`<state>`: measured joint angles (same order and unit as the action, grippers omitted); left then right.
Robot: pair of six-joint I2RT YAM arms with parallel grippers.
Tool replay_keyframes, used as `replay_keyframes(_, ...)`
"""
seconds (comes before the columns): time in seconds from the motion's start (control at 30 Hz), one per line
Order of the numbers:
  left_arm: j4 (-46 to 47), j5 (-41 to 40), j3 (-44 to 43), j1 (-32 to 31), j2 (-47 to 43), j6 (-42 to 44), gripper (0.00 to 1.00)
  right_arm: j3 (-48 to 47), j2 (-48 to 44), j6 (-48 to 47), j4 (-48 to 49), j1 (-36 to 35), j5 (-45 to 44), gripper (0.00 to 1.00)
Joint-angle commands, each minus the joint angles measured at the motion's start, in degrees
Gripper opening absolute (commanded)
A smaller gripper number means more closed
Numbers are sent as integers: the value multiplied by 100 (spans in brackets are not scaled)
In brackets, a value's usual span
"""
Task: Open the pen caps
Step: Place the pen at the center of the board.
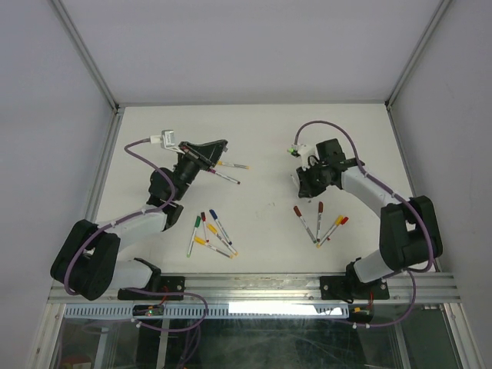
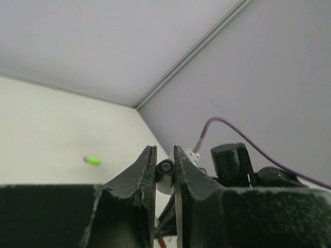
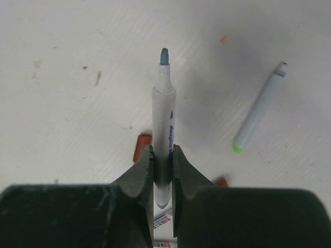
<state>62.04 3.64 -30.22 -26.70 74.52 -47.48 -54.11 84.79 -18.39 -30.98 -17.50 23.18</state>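
The right gripper moves down to the tabletop (image 3: 226,108) beside the pen body with a green end next and releases the white pen there, since the white pen's tip is already bare.
In the right wrist view my right gripper (image 3: 163,155) is shut on a white pen barrel (image 3: 164,116). Its blue-grey tip is bare and points away over the table. My left gripper (image 2: 165,155) is shut on a small light grey pen cap (image 2: 165,167), seen end-on between the jaws. From above, the left gripper (image 1: 221,146) hangs at the back left and the right gripper (image 1: 304,179) at the back right. A loose green cap (image 2: 93,160) lies on the table. Capped pens lie in two groups (image 1: 209,234) (image 1: 319,221).
An uncapped barrel with a green end (image 3: 257,112) lies right of the held pen, and a red cap (image 3: 140,147) shows under the right fingers. Two pens (image 1: 229,171) lie just right of the left gripper. White walls enclose the table, with a metal rail (image 1: 254,288) at the near edge.
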Motion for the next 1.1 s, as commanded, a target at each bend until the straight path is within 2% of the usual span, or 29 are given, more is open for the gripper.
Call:
replay_keyframes(0.0, -161, 314, 230, -47, -166, -262, 0, -138, 400, 497, 426, -50, -1230, 0)
replay_keyframes(0.17, -149, 341, 405, -63, -79, -411, 0, -192, 800, 784, 599, -128, -1663, 2)
replay_keyframes(0.33, -146, 368, 388, -137, 164, -673, 0, -202, 910, 829, 629, -150, -1759, 12)
replay_keyframes(0.53, -153, 359, 266, -290, 470, -732, 0, -244, 1039, 829, 604, -149, -1859, 20)
replay_keyframes(0.57, -157, 343, 238, -335, 524, -735, 0, -251, 1060, 829, 598, -149, -1854, 21)
replay_keyframes(0.6, -153, 329, 206, -373, 581, -728, 0, -256, 1076, 829, 594, -150, -1848, 27)
replay_keyframes(0.8, -286, 106, -93, -742, 1082, -622, 0, -293, 1079, 837, 552, -149, -1780, 35)
replay_keyframes(0.93, -858, -121, -535, -948, 1464, -557, 0, -315, 990, 809, 524, -153, -1592, 38)
replay_keyframes(1.07, -2095, -469, -1329, -1120, 1940, -518, 0, -337, 837, 730, 504, -147, -1464, 44)
